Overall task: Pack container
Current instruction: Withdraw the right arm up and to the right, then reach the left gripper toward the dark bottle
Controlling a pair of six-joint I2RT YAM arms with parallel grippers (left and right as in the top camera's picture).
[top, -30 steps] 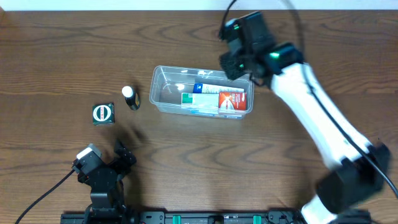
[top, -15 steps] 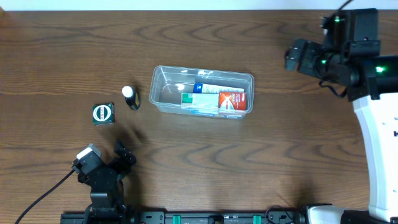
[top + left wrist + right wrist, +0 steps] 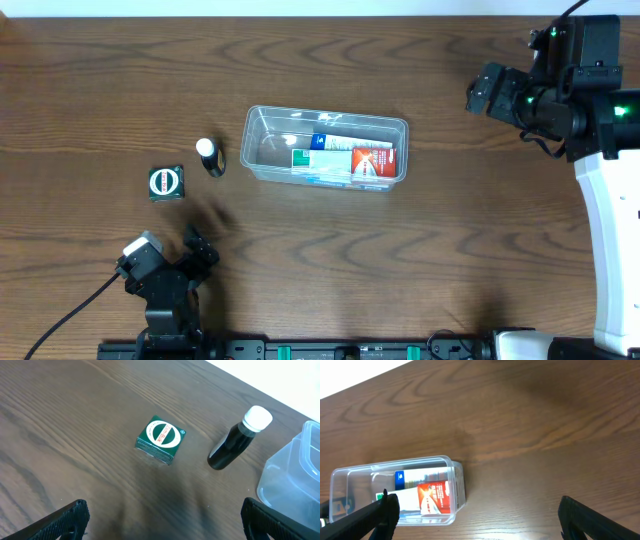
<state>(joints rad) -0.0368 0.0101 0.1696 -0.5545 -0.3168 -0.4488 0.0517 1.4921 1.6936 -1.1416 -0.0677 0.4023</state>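
The bottle stands cap-up, so my left gripper should next move up and outward over the dark bottle, tilt to face down, and then go down around its cap end [image 3: 206, 148] [image 3: 256, 419].
The clear plastic container [image 3: 262, 130] sits mid-table and holds white, blue and red boxes [image 3: 350, 158]; both also show in the right wrist view, the container [image 3: 350, 476] and the boxes [image 3: 432, 497]. A small green box [image 3: 165, 182] and a dark bottle with a white cap [image 3: 209, 157] lie on the table left of the container; the left wrist view shows the green box [image 3: 160, 439], the bottle [image 3: 235, 444] and the container's corner [image 3: 295, 477]. My left gripper [image 3: 161, 522] is open and empty near the front left. My right gripper [image 3: 479, 517] is open and empty, far right of the container.
The dark wooden table [image 3: 320, 270] runs to a white edge at the back. My right arm [image 3: 610, 200] stands along the right side. My left arm's base [image 3: 165, 290] sits at the front left edge.
My right arm swung from over the container's right end to the far right of the table, then shifted slightly. The left arm and the objects have not moved.
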